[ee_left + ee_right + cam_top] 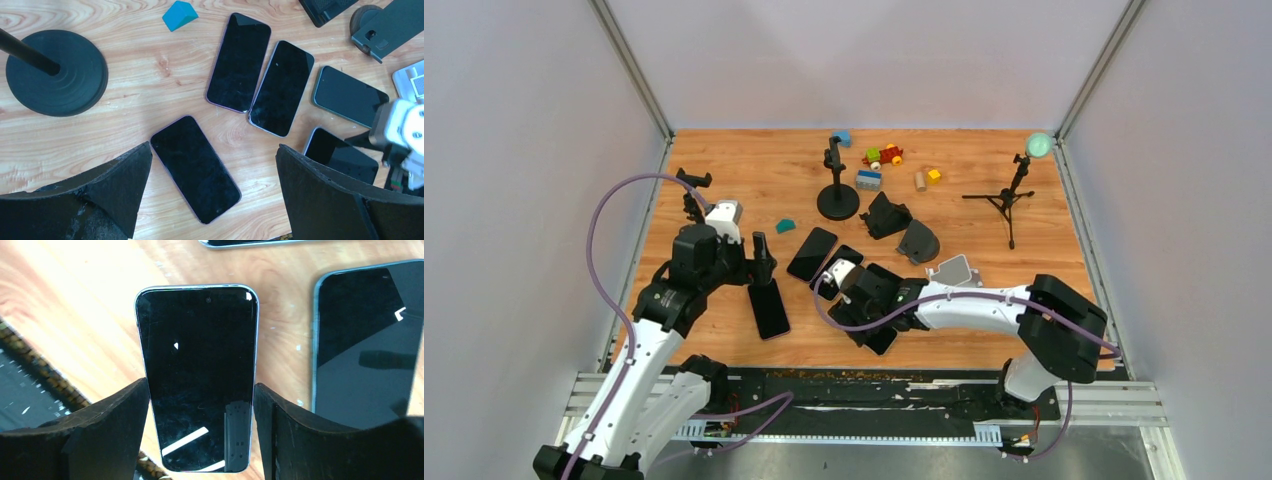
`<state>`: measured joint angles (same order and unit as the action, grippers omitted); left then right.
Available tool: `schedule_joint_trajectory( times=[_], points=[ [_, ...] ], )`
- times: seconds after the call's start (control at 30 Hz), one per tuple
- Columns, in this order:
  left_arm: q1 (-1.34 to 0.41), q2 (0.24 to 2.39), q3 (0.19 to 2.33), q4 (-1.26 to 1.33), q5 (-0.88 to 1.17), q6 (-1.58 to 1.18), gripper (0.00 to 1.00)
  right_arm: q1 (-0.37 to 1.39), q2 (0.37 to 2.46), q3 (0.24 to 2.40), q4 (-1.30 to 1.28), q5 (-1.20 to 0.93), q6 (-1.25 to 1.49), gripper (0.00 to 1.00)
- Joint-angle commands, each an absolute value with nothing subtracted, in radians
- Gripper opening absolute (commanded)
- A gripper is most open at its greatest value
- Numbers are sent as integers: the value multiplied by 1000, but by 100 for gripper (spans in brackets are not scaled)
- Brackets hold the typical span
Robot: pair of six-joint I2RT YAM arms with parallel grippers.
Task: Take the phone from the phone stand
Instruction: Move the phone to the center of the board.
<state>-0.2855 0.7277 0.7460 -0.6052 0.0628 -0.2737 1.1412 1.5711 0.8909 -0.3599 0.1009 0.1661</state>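
Note:
The robot's right gripper should move gently outward and down and let go of the black phone (881,338) on the open wood by the flat phones, since that spot is below and outward of the gripper.
My right gripper (201,390) is shut on a black phone (197,365), its fingers pressed against the two long edges near the bottom end. In the top view this phone (881,338) shows just below the right gripper (854,287). Bare wood and other phones show around it, and no phone stand is visible under it. Two black phone stands (887,215) (919,242) and a light grey one (954,270) sit behind the right arm. My left gripper (212,165) hangs open above another dark phone (195,167) lying flat, touching nothing.
More phones lie flat close by (239,62) (281,87) (349,95) (370,340). A round-based pole stand (837,200), a small tripod (1009,200), a teal block (180,14) and toy bricks (879,157) stand further back. A black mat (20,385) edges the near side.

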Motion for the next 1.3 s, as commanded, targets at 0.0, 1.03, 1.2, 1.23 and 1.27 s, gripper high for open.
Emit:
schedule_joint_trajectory(
  times=[0.0, 1.03, 1.2, 1.23, 1.27],
  points=[
    [-281, 711, 758, -595, 50, -263, 100, 1077, 1603, 912, -345, 125, 167, 41],
    [-282, 617, 758, -624, -131, -246, 100, 1041, 1468, 1044, -451, 152, 179, 100],
    [-283, 609, 756, -624, -136, -252, 100, 1040, 1429, 1085, -551, 107, 219, 100],
    [-283, 615, 761, -631, -149, -258, 100, 1040, 1411, 1084, -555, 101, 238, 100],
    [-282, 626, 764, -636, -156, -263, 100, 1041, 1395, 1084, -560, 85, 252, 100]
  ],
)
